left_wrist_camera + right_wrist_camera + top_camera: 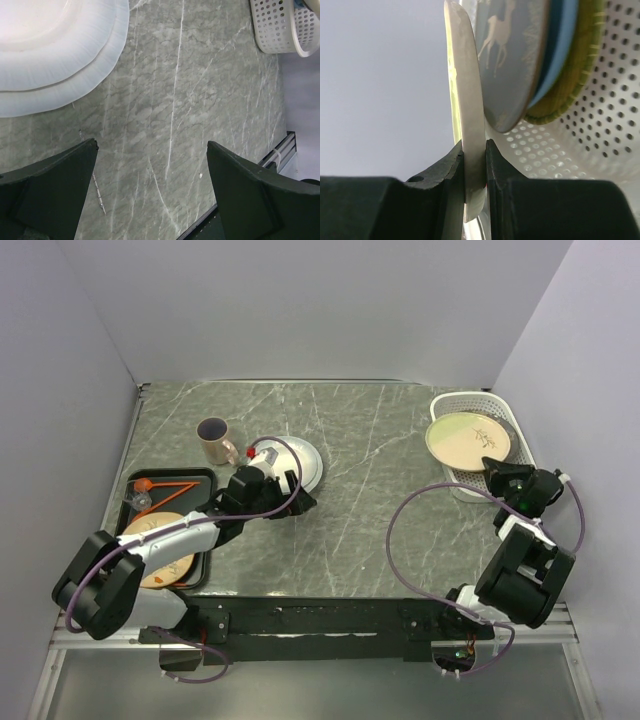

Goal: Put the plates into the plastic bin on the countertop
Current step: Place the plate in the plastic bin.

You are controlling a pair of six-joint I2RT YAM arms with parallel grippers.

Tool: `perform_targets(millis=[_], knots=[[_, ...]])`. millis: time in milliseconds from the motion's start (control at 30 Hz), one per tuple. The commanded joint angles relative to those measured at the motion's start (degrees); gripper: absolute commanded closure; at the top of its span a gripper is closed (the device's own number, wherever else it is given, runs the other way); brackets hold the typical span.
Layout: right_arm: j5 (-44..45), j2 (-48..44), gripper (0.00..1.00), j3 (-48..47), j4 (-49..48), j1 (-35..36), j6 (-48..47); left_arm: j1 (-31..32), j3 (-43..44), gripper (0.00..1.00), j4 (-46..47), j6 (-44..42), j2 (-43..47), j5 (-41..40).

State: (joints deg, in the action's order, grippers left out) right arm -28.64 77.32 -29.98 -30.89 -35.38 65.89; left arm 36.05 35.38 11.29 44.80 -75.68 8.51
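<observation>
The robot's right gripper should next lower the beige plate to the gripper's right in the wrist view and let go of it on top of the grey plate (511, 82), which lies in the bin.
My right gripper (474, 150) is shut on the rim of a beige plate (470, 100) with a branch motif. In the top view this plate (468, 438) lies tilted over the white plastic bin (470, 400) at the back right of the countertop (380, 500). Inside the bin (580, 140) stand a grey plate with a deer (510, 60), a blue plate (560, 55) and a green one (575, 80). My left gripper (152, 145) is open over bare countertop, just short of two stacked white plates (55, 50), also seen in the top view (305, 462).
A beige mug (214, 441) stands left of the white plates. A black tray (205, 477) at the front left carries a beige and orange plate (160, 540) and an orange utensil (165, 485). Grey walls close in the back and both sides.
</observation>
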Motion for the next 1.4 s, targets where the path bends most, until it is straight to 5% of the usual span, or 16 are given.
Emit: perform_targets(millis=[0,433,1067,1167,1300,1367], knots=[[-0.62,-0.33,1.0,-1.14,-12.79,-0.66,5.13,0.33,1.28,0.04,1.01,-0.15,2.11,-0.95],[3.86,-0.68,1.0,-1.75,-12.17,-1.63,5.57,0.42,0.75,0.04,3.83,0.38,-0.17,0.36],[7.02,12.15,1.0,-6.15,-14.9,-1.63,6.1,0.51,0.66,0.05,4.35,0.03,-2.54,1.77],[7.9,13.29,0.88,-5.62,-13.14,-1.71,4.96,0.51,0.48,0.05,4.53,-0.15,-2.72,1.86],[9.04,13.56,0.58,-4.57,-10.68,-1.63,3.64,0.51,0.4,0.05,4.18,-0.5,-2.98,1.68],[9.48,12.86,0.5,-3.86,-8.66,-1.63,2.49,0.51,0.31,0.05,4.44,-0.5,-2.98,1.77]])
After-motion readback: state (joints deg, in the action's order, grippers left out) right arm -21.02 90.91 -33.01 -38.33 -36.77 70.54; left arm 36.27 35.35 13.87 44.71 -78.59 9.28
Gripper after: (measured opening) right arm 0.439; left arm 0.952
